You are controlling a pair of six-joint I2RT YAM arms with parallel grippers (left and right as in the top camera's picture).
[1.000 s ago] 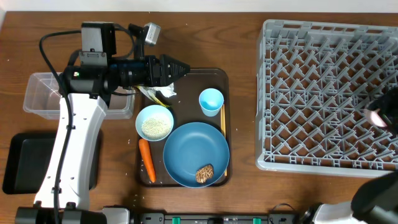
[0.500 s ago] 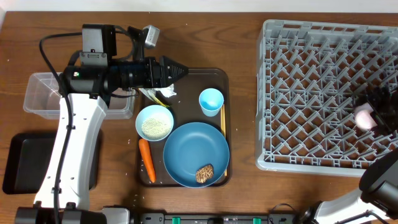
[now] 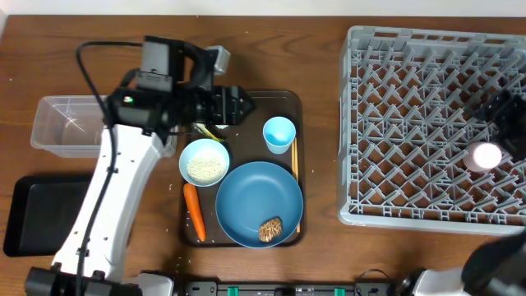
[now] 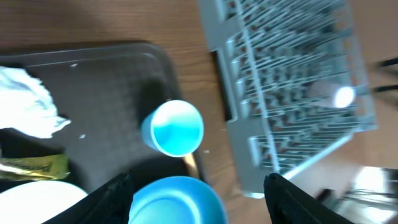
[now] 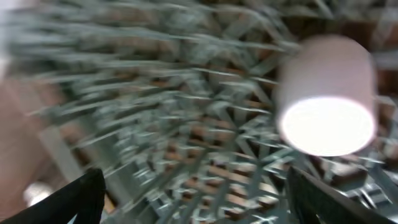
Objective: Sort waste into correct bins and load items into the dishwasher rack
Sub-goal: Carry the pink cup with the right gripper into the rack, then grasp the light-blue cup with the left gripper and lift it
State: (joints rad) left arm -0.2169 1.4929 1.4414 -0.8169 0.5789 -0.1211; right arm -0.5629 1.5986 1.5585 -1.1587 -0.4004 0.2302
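My left gripper lowers next onto the light blue cup's rim on the white bowl's side (image 3: 265, 136) (image 4: 154, 138), since the cup stands with its opening up.
The pink cup (image 3: 484, 155) stands upside down in the grey dishwasher rack (image 3: 411, 99), free of my right gripper (image 3: 503, 117), which is open just beyond it. In the right wrist view the cup (image 5: 326, 99) sits above my open fingers (image 5: 199, 199). My left gripper (image 3: 241, 105) is open and empty over the back left of the brown serving tray (image 3: 288, 100). Its wrist view shows the fingers (image 4: 199, 196), the light blue cup (image 4: 177, 127), blue plate (image 4: 177, 202), white tissue (image 4: 25, 102) and yellow-green wrapper (image 4: 31, 167).
On the serving tray are the white bowl of rice (image 3: 204, 162), carrot (image 3: 194, 211), blue plate (image 3: 259, 197) with the brown food piece (image 3: 270, 229), light blue cup (image 3: 279, 133) and chopsticks (image 3: 294, 168). The clear tub (image 3: 62, 123) and black tray (image 3: 33, 215) lie at the left.
My right gripper has let go of the pink cup in the rack and drawn back from it. My left arm has moved down over the serving tray.
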